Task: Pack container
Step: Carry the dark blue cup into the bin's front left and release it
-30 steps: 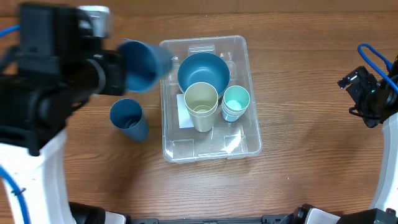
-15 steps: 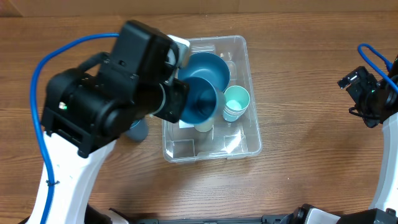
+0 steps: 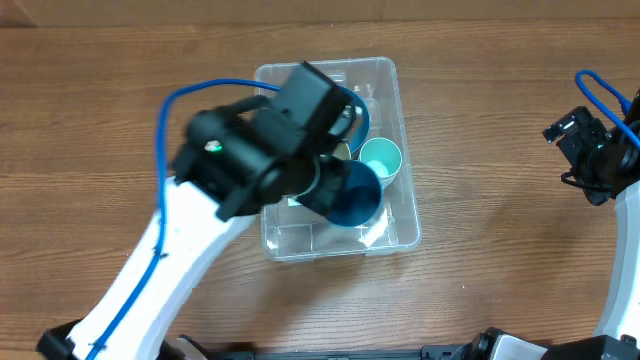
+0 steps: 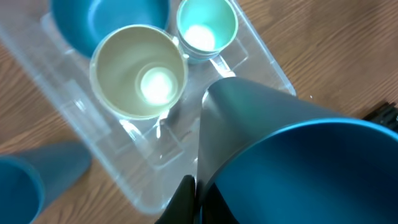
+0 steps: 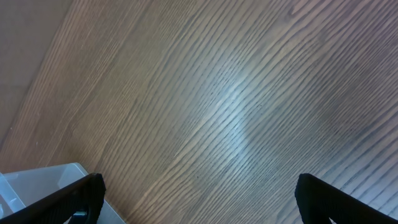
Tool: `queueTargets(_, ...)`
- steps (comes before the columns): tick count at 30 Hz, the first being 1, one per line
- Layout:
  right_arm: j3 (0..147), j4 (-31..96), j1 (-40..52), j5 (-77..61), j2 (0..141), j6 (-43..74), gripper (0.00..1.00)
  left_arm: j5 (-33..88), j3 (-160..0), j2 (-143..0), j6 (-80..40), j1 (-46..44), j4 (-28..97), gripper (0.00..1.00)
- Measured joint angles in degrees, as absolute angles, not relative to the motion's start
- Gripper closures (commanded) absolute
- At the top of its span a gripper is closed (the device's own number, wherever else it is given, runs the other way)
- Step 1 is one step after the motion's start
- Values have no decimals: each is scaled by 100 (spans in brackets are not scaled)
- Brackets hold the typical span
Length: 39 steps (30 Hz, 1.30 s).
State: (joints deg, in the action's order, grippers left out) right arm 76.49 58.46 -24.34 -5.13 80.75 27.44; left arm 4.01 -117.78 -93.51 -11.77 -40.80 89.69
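Note:
My left gripper will go left in the overhead view and lower into the container's near corner [image 4: 152,165] beside the cream cup [image 4: 138,71], because that part of the container's bottom is still empty.
The clear container [image 3: 400,110] sits mid-table, also in the left wrist view [image 4: 87,134]. Inside it are a blue bowl [image 4: 106,22], a cream cup [image 4: 138,71] and a teal cup [image 3: 381,160], which also shows in the left wrist view [image 4: 205,28]. My left gripper [image 4: 194,199] is shut on the rim of a dark blue cup [image 3: 352,195], holding it tilted over the container's front half; it fills the left wrist view [image 4: 292,162]. My right gripper [image 5: 198,190] is open and empty over bare table at the far right, shown overhead [image 3: 590,160].
Another blue cup [image 4: 25,180] lies on the table left of the container, hidden under my left arm overhead. A corner of the container shows in the right wrist view [image 5: 37,186].
My left arm has swung right and to the front, carrying the dark blue cup from left of the container to over its front half. The right arm has not moved.

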Motion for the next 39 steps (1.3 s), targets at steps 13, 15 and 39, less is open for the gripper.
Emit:
queueTargets(13, 7649, 5848, -2434, -515, 8075, 2744, 0, 95, -10578, -9743, -1146, -4340, 8147, 96)
queueTargets(15, 7649, 5852, -2434, -515, 8077, 2744, 0, 12, -10578, -9741, -1153, -4342, 8182, 96)
queueTargets(39, 7649, 5848, -2434, -513, 8077, 2746, 0, -976, -10578, -9730, -1361, -3422, 9218, 96)
